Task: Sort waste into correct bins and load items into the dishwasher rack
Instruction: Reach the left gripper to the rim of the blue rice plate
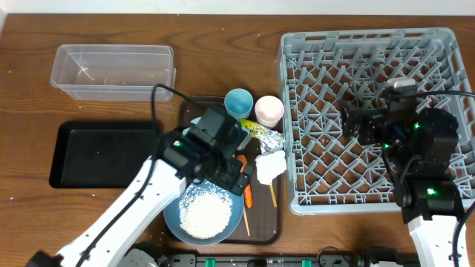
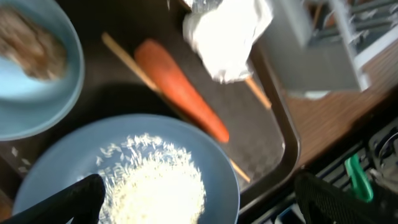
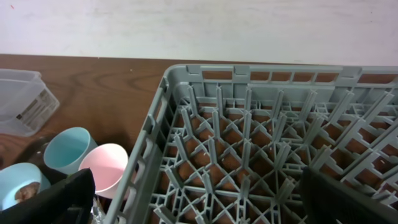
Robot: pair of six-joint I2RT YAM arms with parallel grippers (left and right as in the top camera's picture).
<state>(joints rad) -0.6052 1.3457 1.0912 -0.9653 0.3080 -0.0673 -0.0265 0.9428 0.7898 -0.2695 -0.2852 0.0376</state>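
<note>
The robot's left gripper will first move down and back to get onto the plate's rim beside the chopstick's near end, where the rim is clear of the rice [image 2: 158, 186] in the plate's middle.
White rice [image 2: 158, 186] is heaped on the dark-blue plate [image 1: 204, 215]. My left gripper [image 2: 202, 208] hangs open just above its edge, holding nothing. Beside the plate lie the orange carrot [image 2: 180, 87], the crumpled napkin [image 2: 224, 37], the foil wrapper [image 1: 263, 133] and the chopsticks [image 2: 127, 59]. A brown lump [image 2: 31, 46] sits in the light-blue bowl [image 2: 37, 87]. The light-blue cup [image 1: 238, 102] and pink cup [image 1: 269, 110] stand upright by the grey dishwasher rack [image 1: 371, 119]. Over the rack's pegs my right gripper [image 3: 202, 202] is open and empty.
The dishes and waste all rest on a brown serving tray [image 1: 263, 230] next to the rack's left wall. The clear tub [image 1: 111, 70] stands at the back left, with the black tray [image 1: 104, 152] in front of it. My left arm crosses the table's front left.
</note>
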